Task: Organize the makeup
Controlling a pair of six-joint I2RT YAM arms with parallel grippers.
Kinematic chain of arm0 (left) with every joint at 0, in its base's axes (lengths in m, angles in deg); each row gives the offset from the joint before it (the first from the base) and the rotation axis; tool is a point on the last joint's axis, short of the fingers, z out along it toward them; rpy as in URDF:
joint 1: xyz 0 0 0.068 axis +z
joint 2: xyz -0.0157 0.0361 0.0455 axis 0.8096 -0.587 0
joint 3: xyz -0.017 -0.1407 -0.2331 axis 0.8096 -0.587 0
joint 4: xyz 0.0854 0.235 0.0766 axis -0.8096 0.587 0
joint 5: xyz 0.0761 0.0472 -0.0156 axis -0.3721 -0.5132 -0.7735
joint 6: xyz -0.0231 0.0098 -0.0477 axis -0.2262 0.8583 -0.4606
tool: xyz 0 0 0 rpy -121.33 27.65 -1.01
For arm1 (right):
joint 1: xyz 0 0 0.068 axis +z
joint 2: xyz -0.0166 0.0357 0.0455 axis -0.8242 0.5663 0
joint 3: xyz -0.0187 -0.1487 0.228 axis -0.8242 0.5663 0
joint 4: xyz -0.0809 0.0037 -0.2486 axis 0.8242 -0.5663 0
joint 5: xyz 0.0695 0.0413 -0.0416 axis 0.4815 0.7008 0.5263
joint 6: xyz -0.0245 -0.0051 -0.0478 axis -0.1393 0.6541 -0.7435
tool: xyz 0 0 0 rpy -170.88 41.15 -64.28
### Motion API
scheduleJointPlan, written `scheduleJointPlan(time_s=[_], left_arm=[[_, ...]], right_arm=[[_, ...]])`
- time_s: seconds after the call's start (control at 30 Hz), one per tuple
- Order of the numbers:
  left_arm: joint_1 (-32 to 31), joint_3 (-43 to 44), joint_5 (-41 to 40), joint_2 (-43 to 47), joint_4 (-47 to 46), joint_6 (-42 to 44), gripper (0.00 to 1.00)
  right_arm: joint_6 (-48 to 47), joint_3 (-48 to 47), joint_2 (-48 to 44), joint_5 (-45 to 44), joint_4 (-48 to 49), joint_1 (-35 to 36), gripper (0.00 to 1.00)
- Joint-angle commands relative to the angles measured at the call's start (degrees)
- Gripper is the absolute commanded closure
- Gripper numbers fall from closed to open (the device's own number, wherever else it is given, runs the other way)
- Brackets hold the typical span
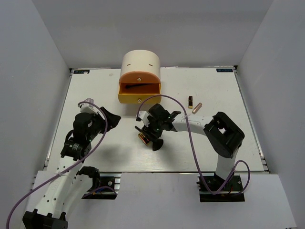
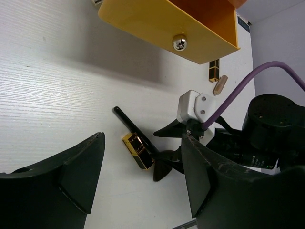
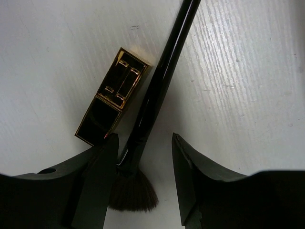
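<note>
The brush already lies between my fingers. My right gripper should next stay low in place and close its fingers across the brush's handle end beside the bristles.
A black fan-headed brush (image 3: 159,76) lies on the white table beside a gold-and-black lipstick case (image 3: 113,98). My right gripper (image 3: 143,157) is open and low over them. Its jaws straddle the brush where the handle meets the bristles, and the left finger (image 3: 97,181) is close against it. From above, this gripper (image 1: 151,136) is in the middle of the table. My left gripper (image 2: 143,181) is open and empty, left of the lipstick case (image 2: 137,150). A second small lipstick (image 1: 190,101) and a slim pinkish stick (image 1: 196,107) lie further right. Another thin black brush (image 1: 136,88) rests in the open drawer.
The cream rounded box (image 1: 139,62) stands at the back centre with its orange drawer (image 1: 139,98) pulled open toward me. The drawer's metal knob (image 2: 179,42) shows in the left wrist view. The right arm's purple cable (image 1: 190,138) loops over the table.
</note>
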Motion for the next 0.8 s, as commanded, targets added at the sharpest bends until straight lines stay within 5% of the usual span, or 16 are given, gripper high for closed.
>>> scheduleJointPlan(time_s=[0.0, 0.3, 0.6, 0.77], left_arm=[[0.18, -0.65, -0.85, 1.52, 1.21, -0.49, 0.25], [0.18, -1.18, -1.29, 3.28, 2.26, -1.37, 0.25], [0.18, -2.06, -1.38, 5.31, 2.97, -2.16, 0.25], [0.18, -3.38, 0.2, 6.54, 0.42, -4.17, 0.25]], right_arm=[[0.94, -2.22, 0.61, -0.48, 1.09, 0.87, 0.45], [2.0, -3.1, 3.95, -2.24, 0.92, 1.22, 0.49], [-0.28, -2.48, 1.94, -2.42, 0.39, 0.17, 0.91], [-5.2, -4.32, -2.54, -0.85, 0.65, -1.85, 1.0]])
